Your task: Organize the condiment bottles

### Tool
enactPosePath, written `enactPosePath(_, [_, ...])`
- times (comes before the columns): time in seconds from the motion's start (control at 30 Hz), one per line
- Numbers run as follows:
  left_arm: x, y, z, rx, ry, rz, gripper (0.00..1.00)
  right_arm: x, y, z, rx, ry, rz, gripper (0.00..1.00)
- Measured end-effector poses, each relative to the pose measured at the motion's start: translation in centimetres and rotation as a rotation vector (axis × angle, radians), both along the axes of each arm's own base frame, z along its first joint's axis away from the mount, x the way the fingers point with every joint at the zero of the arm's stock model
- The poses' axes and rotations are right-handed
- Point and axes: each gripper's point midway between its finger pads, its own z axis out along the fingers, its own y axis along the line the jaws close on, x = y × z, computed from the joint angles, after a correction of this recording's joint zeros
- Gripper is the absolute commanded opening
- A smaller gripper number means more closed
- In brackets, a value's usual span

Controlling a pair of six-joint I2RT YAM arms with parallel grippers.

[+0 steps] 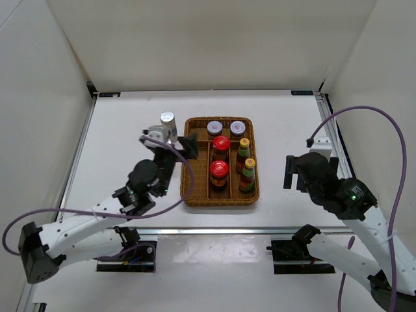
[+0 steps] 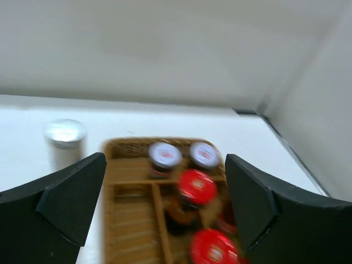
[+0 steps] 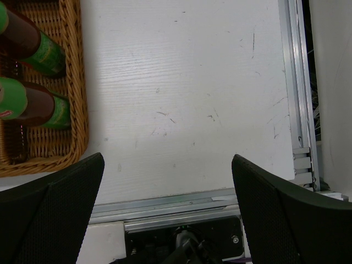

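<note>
My left gripper needs to tilt down and go lower to the left in the top view next, onto the shaker (image 1: 168, 123) beside the tray, because its open fingers point at the tray instead.
A white silver-capped shaker (image 1: 168, 123) stands on the table just left of the brown wicker tray (image 1: 221, 203). In the tray are two grey-lilac-lidded jars (image 1: 214, 128) (image 1: 237, 127), two red-lidded jars (image 1: 221, 144) (image 1: 219, 170) and two yellow-capped sauce bottles (image 1: 244, 151) (image 1: 248, 172). My left gripper (image 1: 170, 143) hangs open near the tray's far left corner, nothing between its fingers. In the blurred left wrist view the shaker (image 2: 66, 142) lies outside the left finger (image 2: 71, 203), with lilac lids (image 2: 164, 155) and red lids (image 2: 197, 186) ahead. My right gripper (image 1: 296, 172) is open over bare table, right of the tray.
The right wrist view shows the tray's right rim (image 3: 80, 82), both sauce bottles (image 3: 33, 47) and the table's metal front rail (image 3: 209, 201). White walls enclose the table on three sides. A purple cable (image 1: 383, 120) loops above the right arm.
</note>
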Motion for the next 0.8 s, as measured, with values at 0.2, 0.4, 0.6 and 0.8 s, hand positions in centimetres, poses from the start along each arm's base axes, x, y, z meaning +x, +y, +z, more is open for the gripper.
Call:
enactPosePath(0.2, [2.3,8.5,-4.7,0.075,0.056,0.228,1.0,0.1,0.1,-0.2,-0.005,0.007,0.0,1.0])
enactPosePath(0.4, [5.6,10.8,-10.6,0.194,0.208,0.263,1.0,0.2,0.2,-0.4,-0.012,0.015,0.0,1.0])
enactPosePath(0.6, [8.1,11.5,-14.0,0.198,0.325,0.243,1.0,0.2,0.2,-0.6,-0.014,0.018,0.0,1.0])
enactPosePath(0.8, [9.1,10.6,-16.6,0.207,0.4,0.188,1.0,0.2,0.2,-0.6,-0.014,0.017,0.0,1.0])
